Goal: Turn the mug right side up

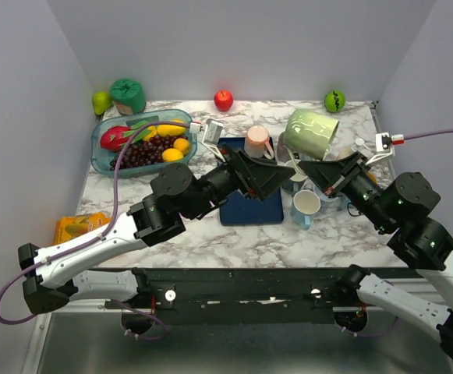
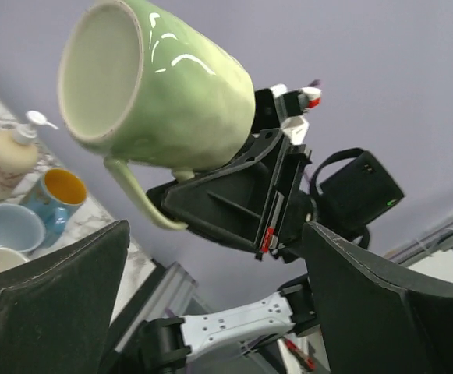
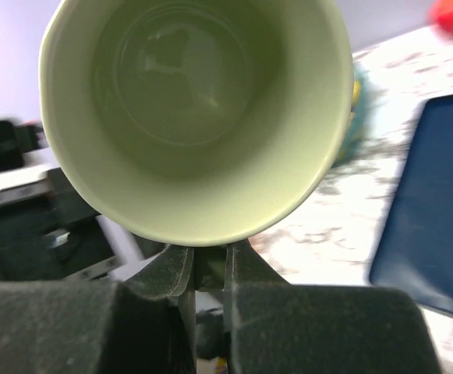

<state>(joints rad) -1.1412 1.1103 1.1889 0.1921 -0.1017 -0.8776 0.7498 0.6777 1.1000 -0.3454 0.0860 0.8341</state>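
Next, my right gripper tips its fingers down, lowers and releases the sideways green mug, since bare tabletop [image 1: 333,232] beside the front mug lies below and back from it.
The light green mug [image 1: 312,132] is held in the air above the right half of the table, tilted on its side with its handle pointing down. My right gripper [image 1: 320,167] is shut on the handle. The right wrist view looks straight into the empty mug [image 3: 195,117], with the gripper [image 3: 209,269] closed under its rim. My left gripper [image 1: 277,178] is open and empty, just left of the right gripper and below the mug. The left wrist view shows the mug [image 2: 164,93] above and the right gripper [image 2: 242,202] beyond my spread fingers [image 2: 47,304].
A pink mug [image 1: 257,141] stands at the back of a dark blue mat [image 1: 249,206]. More mugs [image 1: 306,207] and a soap bottle [image 2: 4,160] crowd the table under the held mug. A fruit bowl [image 1: 105,156] is at the back left; loose fruit [image 1: 223,100] lines the back wall.
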